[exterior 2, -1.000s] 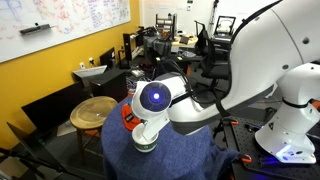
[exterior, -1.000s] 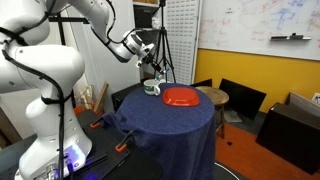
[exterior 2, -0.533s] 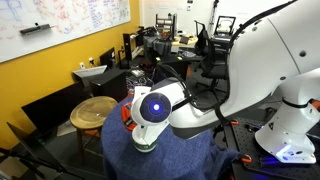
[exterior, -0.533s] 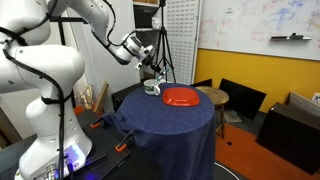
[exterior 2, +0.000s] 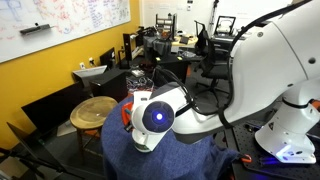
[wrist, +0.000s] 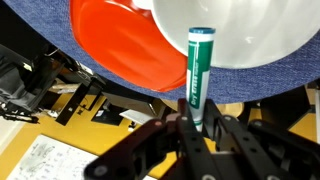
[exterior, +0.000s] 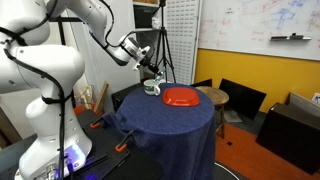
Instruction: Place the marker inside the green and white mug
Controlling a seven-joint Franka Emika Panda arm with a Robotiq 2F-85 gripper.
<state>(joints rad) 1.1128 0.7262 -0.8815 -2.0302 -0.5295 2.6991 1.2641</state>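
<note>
The held end of the marker is outside the mug's rim. I need to move my gripper toward the top of the wrist view next, over the mug's opening [wrist: 240,30], to let go of the marker [wrist: 198,75].
In the wrist view my gripper [wrist: 195,125] is shut on the marker [wrist: 198,75], a thin teal-green stick with white print. Its free end points into the open mouth of the white mug [wrist: 250,30], which fills the top right of that view. In an exterior view the gripper [exterior: 150,73] hangs just above the small white mug [exterior: 152,88], which stands on the blue-clothed round table [exterior: 170,125] beside the red plate [exterior: 181,97]. The marker shows there as a thin teal-green stick between the gripper and the mug. In an exterior view my arm [exterior 2: 158,117] hides the mug.
The red plate [wrist: 120,40] lies right next to the mug. A round wooden stool [exterior: 212,96] and black chairs [exterior: 243,98] stand behind the table. Orange clamps [exterior: 122,148] are fixed to the black platform by the robot's base [exterior: 45,150].
The wrist has shifted slightly to the right in an exterior view. The gripper stays over the mug with the marker still held.
</note>
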